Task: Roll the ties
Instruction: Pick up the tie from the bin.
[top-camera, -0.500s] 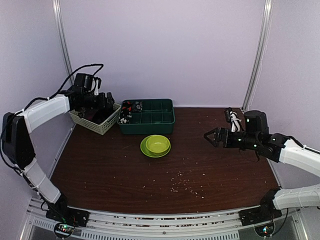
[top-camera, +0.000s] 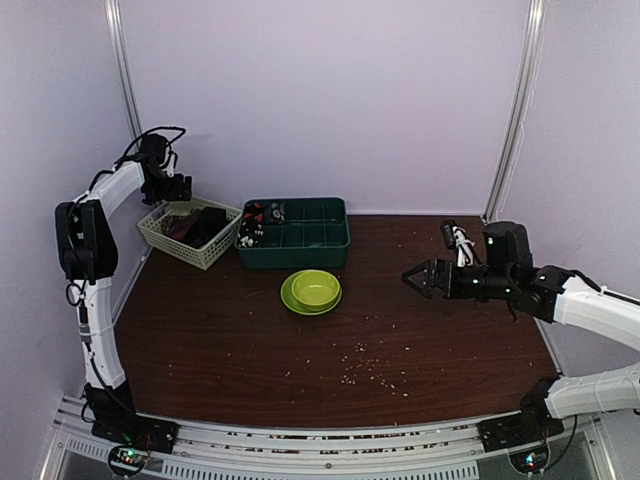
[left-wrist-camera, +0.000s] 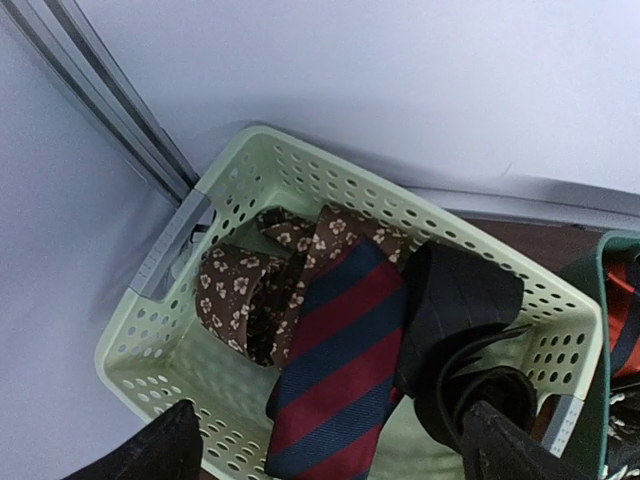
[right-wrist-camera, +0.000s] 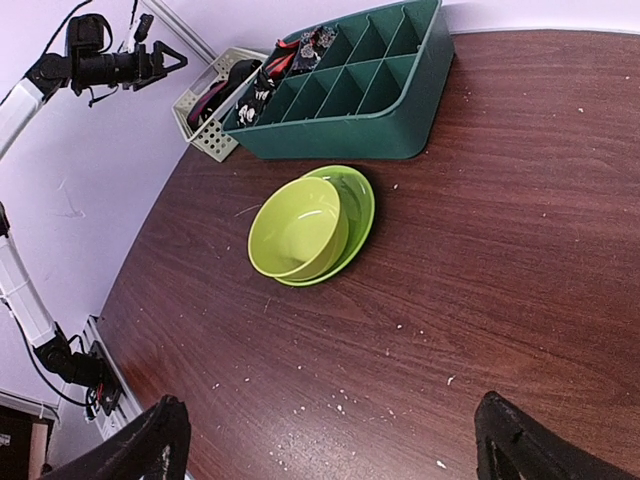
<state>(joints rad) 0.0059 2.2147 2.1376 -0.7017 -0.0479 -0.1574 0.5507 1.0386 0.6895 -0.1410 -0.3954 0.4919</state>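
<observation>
The striped tie (left-wrist-camera: 338, 365) lies below my open left gripper, on top of the floral one. I should next move the gripper down into the basket onto it, with my fingers on either side of its broad part (left-wrist-camera: 332, 420), and close.
Three ties lie heaped in a pale green basket (left-wrist-camera: 160, 262): a red and navy striped tie (left-wrist-camera: 338, 365), a brown floral tie (left-wrist-camera: 245, 295) and a black tie (left-wrist-camera: 462, 310). My left gripper (left-wrist-camera: 335, 445) hangs open just above them, with the striped tie below the gap and touching neither finger. From the top view the left gripper (top-camera: 180, 190) sits high at the back left, over the basket (top-camera: 160, 232). My right gripper (top-camera: 415, 278) is open and empty above the right half of the table; in its own view the right gripper (right-wrist-camera: 335, 440) hovers over bare wood.
A dark green divided tray (top-camera: 300, 243) stands right of the basket, with patterned fabric in its left compartments. A lime-green bowl (top-camera: 313, 288) on a plate (top-camera: 290, 299) sits mid-table. Crumbs (top-camera: 365, 370) dot the wood. Walls and metal posts close in the back corners.
The left arm has folded upright and its gripper has pulled back left and lower above the basket. The right gripper has drifted slightly left.
</observation>
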